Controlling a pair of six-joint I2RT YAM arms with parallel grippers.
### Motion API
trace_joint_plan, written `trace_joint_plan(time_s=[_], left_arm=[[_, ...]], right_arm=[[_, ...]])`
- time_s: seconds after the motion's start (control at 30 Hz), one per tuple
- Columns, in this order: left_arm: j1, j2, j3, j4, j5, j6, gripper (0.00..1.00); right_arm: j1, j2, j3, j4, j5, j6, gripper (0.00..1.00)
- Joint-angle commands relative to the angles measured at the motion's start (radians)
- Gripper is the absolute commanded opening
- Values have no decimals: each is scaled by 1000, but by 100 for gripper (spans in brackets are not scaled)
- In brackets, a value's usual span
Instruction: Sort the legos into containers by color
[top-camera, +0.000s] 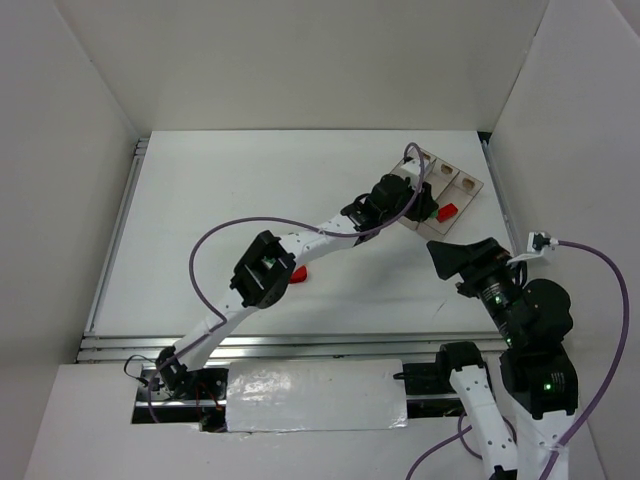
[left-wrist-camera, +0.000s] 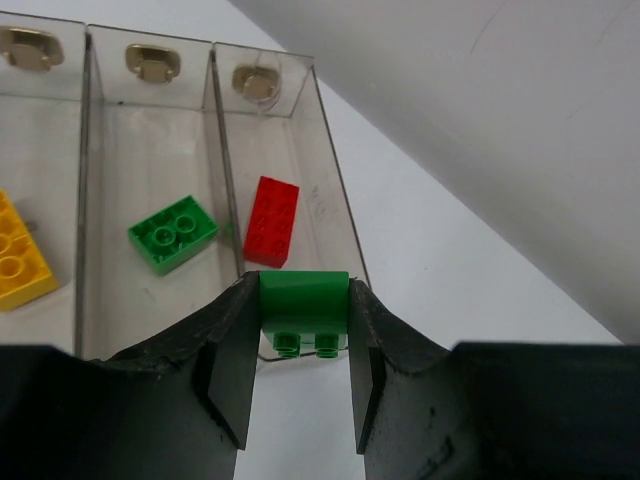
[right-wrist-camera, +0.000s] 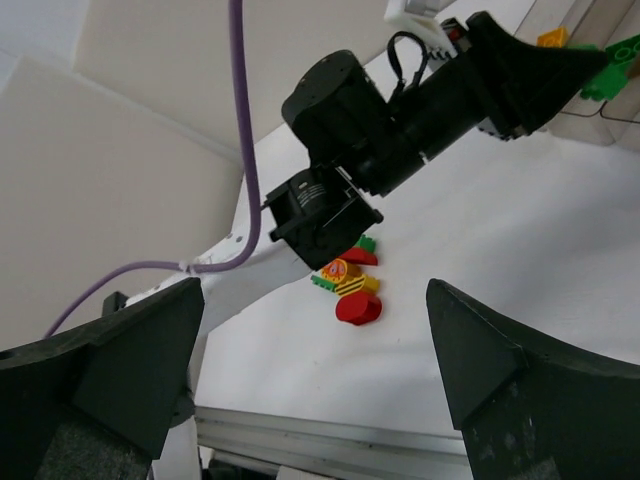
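The green brick should go over the near end of the tray's middle compartment (left-wrist-camera: 160, 306) next, so my left gripper will move away from the red brick (left-wrist-camera: 271, 221) and release the green brick there, since green is already there.
My left gripper (left-wrist-camera: 302, 312) is shut on a green brick (left-wrist-camera: 303, 292) and holds it over the near end of the right compartment of the clear tray (left-wrist-camera: 226, 160). In the tray lie a yellow brick (left-wrist-camera: 15, 255) on the left, a green brick (left-wrist-camera: 172, 232) in the middle and a red brick (left-wrist-camera: 271, 221) on the right. From above, the left gripper (top-camera: 424, 206) is at the tray (top-camera: 470, 190). My right gripper (right-wrist-camera: 315, 295) is open and empty, above the table. A small pile of red, yellow and green legos (right-wrist-camera: 352, 285) lies under the left arm.
The left arm (top-camera: 300, 245) stretches diagonally across the table, over the pile, of which a red piece (top-camera: 298, 274) shows from above. White walls enclose the table. An aluminium rail (top-camera: 300, 345) runs along the near edge.
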Motion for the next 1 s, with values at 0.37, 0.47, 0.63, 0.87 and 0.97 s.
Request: trace_joint_plan(time_s=[0.37,0.47,0.63,0.87,0.97], left_arm=[[-9,100,106,230,-187,90,18],[-7,125,122,233,-194,105,23],[7,152,116,241,-191,92,35],[16,114,53,264,-190,69,97],[17,38,-42,331,-199,65,100]], right_arm=[[-2,-69,43,-80,-114,-53,100],[-4,-69,30,-77,-120,-57,100],[-2,-67,30,-80,-126,-63,100],[-2,-48,26,-71,-146,-77,100],[-2,-44,17,-66,-154,-79,100]])
